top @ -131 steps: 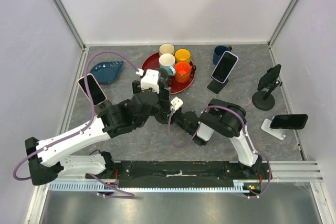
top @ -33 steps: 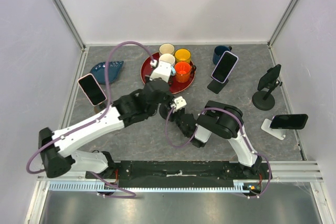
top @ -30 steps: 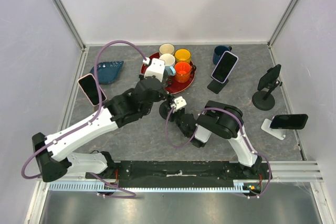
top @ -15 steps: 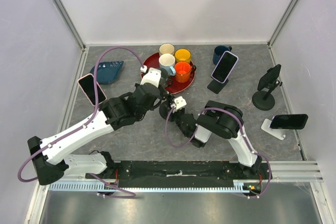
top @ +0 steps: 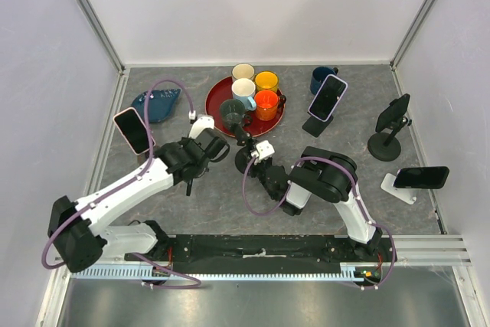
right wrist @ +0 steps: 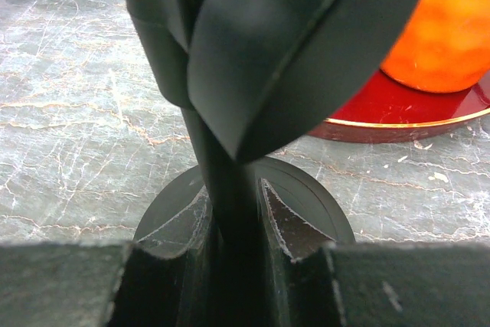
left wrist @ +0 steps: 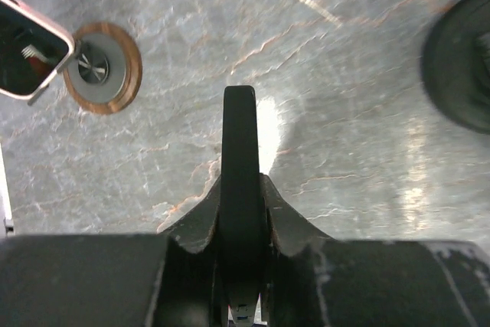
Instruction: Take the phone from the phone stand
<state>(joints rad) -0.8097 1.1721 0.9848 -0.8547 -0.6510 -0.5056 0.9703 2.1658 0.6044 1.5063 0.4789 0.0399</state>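
Note:
I should next bring my left gripper down to the grey table and a little toward the black phone stand, because the table beneath the dark phone (left wrist: 241,151) is empty.
The black phone stand (top: 233,111) stands just in front of the red tray, its round head bare and its base (right wrist: 306,197) flat on the table. My right gripper (right wrist: 233,212) is shut on the stand's stem (right wrist: 222,166), low down near the base. The dark phone (left wrist: 241,151) is off the stand. It shows edge-on in the left wrist view, and my left gripper (left wrist: 242,189) is shut on it well above the grey table. In the top view the left gripper (top: 191,178) is left of the stand and covers most of the phone.
The red tray (top: 217,93) holds several cups, the orange one (right wrist: 444,28) just behind the stand. A pink-cased phone on a wooden-based stand (top: 132,129) is close on the left. A blue dish (top: 157,101), a blue mug (top: 321,78) and three other phones on stands (top: 328,97) (top: 394,116) (top: 419,178) are also out.
My left gripper has drawn back from the stand's head toward the near left and lower, taking the phone with it. The stand's head now shows bare. The right arm has held still.

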